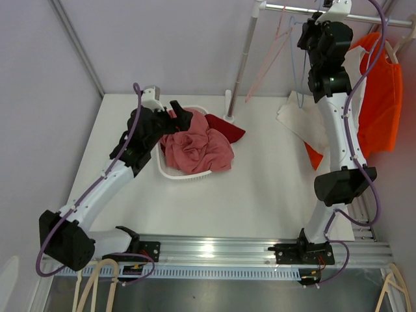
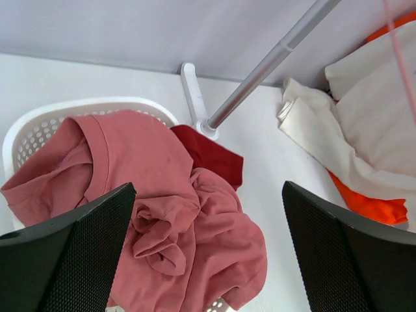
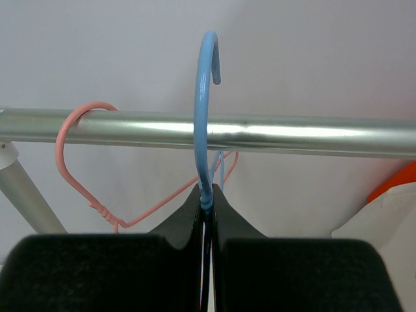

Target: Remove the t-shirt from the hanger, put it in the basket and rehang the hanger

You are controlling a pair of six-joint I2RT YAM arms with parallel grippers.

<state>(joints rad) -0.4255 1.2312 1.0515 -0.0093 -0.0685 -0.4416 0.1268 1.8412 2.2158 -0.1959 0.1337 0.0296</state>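
Observation:
My right gripper lowers beside the metal bar [image 1: 364, 16] next until the blue hanger's hook rests on it, since the hook's curve still stands above the bar.
My right gripper [image 1: 318, 21] is up at the metal rail [image 1: 364, 16], shut on the neck of a bare blue hanger [image 3: 205, 110] whose hook is not yet hung on the rail [image 3: 292, 133]. The hanger's thin blue frame [image 1: 293, 65] hangs below it. A crumpled pink t-shirt [image 1: 195, 146] lies in a white basket [image 1: 170, 174]. My left gripper [image 1: 184, 114] is open and empty just above the t-shirt [image 2: 162, 195], with its fingers on either side of the pile.
A dark red garment [image 1: 227, 129] lies at the basket's right edge. An empty pink hanger [image 3: 71, 162] hangs left of the blue one. A white shirt [image 1: 302, 120] and an orange one [image 1: 383, 104] hang at the right. The rack's pole [image 1: 244, 58] stands behind the basket.

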